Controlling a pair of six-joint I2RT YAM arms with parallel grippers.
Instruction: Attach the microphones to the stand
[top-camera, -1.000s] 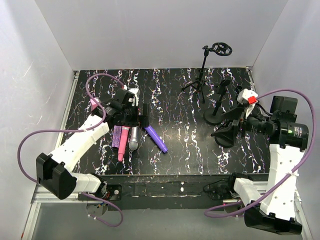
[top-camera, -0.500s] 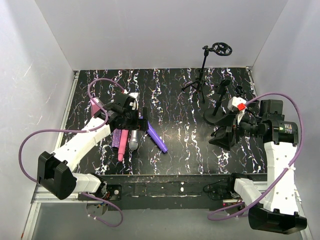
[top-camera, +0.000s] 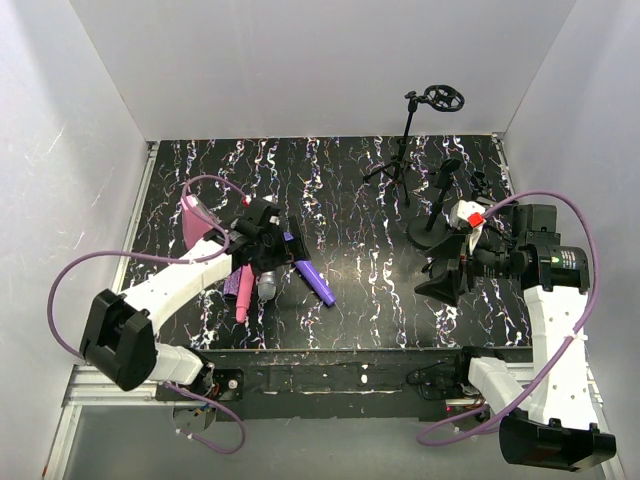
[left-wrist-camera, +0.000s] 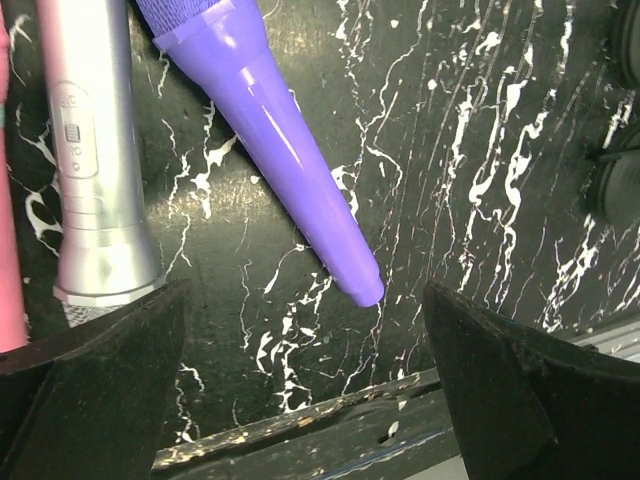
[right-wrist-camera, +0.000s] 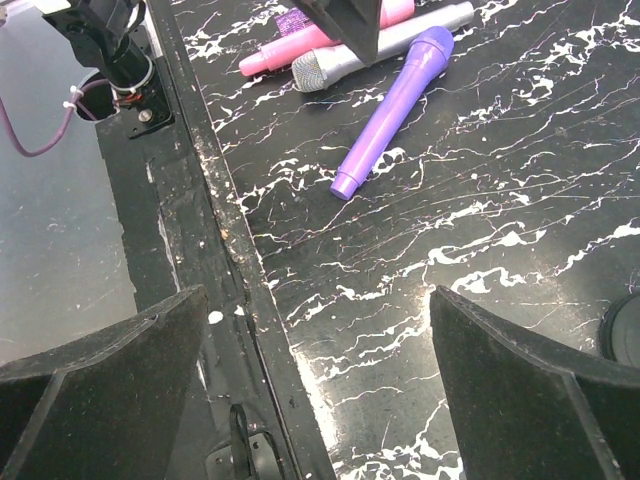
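The purple microphone's upper handle (top-camera: 303, 266) (left-wrist-camera: 246, 90) lies below and outward, at an angle to the fingers, so I should next move my left gripper outward, turn it to match that handle and lower it.
The plain purple microphone (top-camera: 313, 280) lies on the black marbled table (top-camera: 360, 200), with the silver-grey microphone (top-camera: 266, 285) and the plain pink microphone (top-camera: 243, 298) to its left. A glittery one is partly hidden under my left arm. My left gripper (top-camera: 272, 266) is open and empty, low over them. In the left wrist view its open jaws (left-wrist-camera: 305, 330) straddle the purple microphone's tail (left-wrist-camera: 300, 170), with the silver-grey one (left-wrist-camera: 95, 170) by the left finger. My right gripper (top-camera: 445, 280) (right-wrist-camera: 318, 330) is open and empty over the table's front right. The round-base stand (top-camera: 432, 230) is behind it.
A tripod stand (top-camera: 405, 150) with a ring holder (top-camera: 441, 97) stands at the back right. A pink wedge-shaped object (top-camera: 193, 215) lies at the left by my left arm. The table's worn front edge (right-wrist-camera: 215, 220) runs under my right gripper. White walls enclose the table.
My left gripper has moved toward the front, lower over the microphones. My right gripper has swung left and toward the table's front.
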